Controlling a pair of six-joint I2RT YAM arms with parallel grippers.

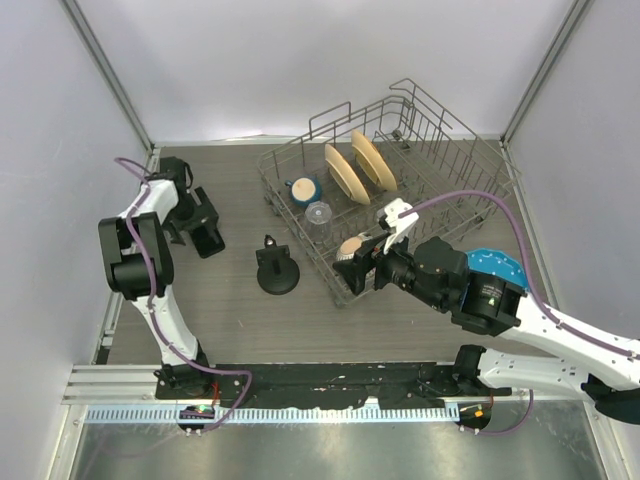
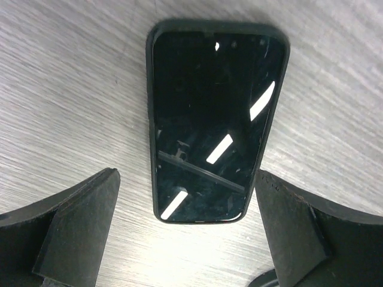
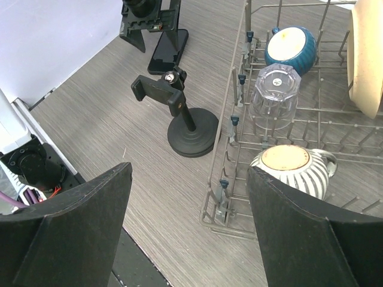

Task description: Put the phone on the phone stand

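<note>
I will move my left gripper down onto the phone's near end [image 1: 208, 242] [image 2: 200, 192] and close it across both long edges, because they are already between its open fingers.
The phone [image 2: 212, 119] is a flat black slab lying screen-up on the grey table. My left gripper [image 2: 185, 239] is open just above it, one finger [image 2: 78, 233] on each side of the phone's near end, touching nothing. In the right wrist view the phone [image 3: 169, 51] lies under the left gripper [image 3: 149, 18]. The black phone stand [image 1: 277, 270] stands upright on its round base [image 3: 192, 136], right of the phone and left of the rack. My right gripper [image 3: 191, 233] is open and empty, above the rack's near-left corner [image 1: 352, 268].
A wire dish rack [image 1: 455, 150] fills the right half, holding a blue cup [image 3: 290, 45], a clear glass [image 3: 274, 89], a striped mug [image 3: 293, 164] and two tan plates [image 1: 345, 170]. A blue plate [image 1: 495, 265] shows behind the right arm.
</note>
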